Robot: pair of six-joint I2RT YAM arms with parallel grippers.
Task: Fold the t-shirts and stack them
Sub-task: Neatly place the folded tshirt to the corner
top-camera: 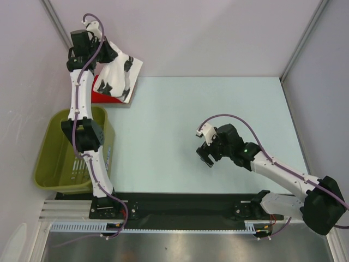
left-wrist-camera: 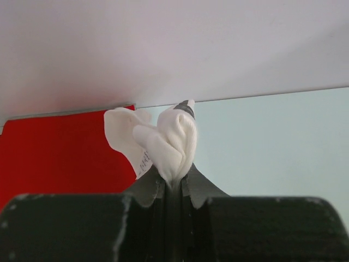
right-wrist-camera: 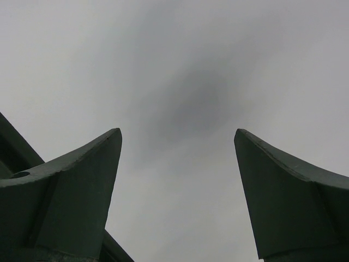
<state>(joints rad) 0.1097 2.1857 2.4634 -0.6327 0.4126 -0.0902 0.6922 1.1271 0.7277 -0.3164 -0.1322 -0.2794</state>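
The white t-shirt (top-camera: 117, 73) hangs past the red t-shirt's edge, so I will lower my left gripper to the left in the top view, over the red cloth (top-camera: 98, 97), and let go.
The white t-shirt (top-camera: 117, 73) with black printed shapes hangs bunched at the table's far left corner, lifted over the flat red t-shirt (top-camera: 101, 97). My left gripper (top-camera: 104, 53) is shut on a pinch of the white cloth. In the left wrist view the white cloth (left-wrist-camera: 166, 143) bulges out of the closed left gripper (left-wrist-camera: 175, 180), with the red shirt (left-wrist-camera: 60, 155) behind on the left. My right gripper (top-camera: 207, 155) is open and empty over the middle of the table. The right wrist view shows its gripper (right-wrist-camera: 178, 142) with the fingers wide apart over bare table.
An olive-green basket (top-camera: 57, 158) stands at the table's left edge beside the left arm. White walls close in the far left corner. The pale blue table top (top-camera: 218, 103) stretches between the arms.
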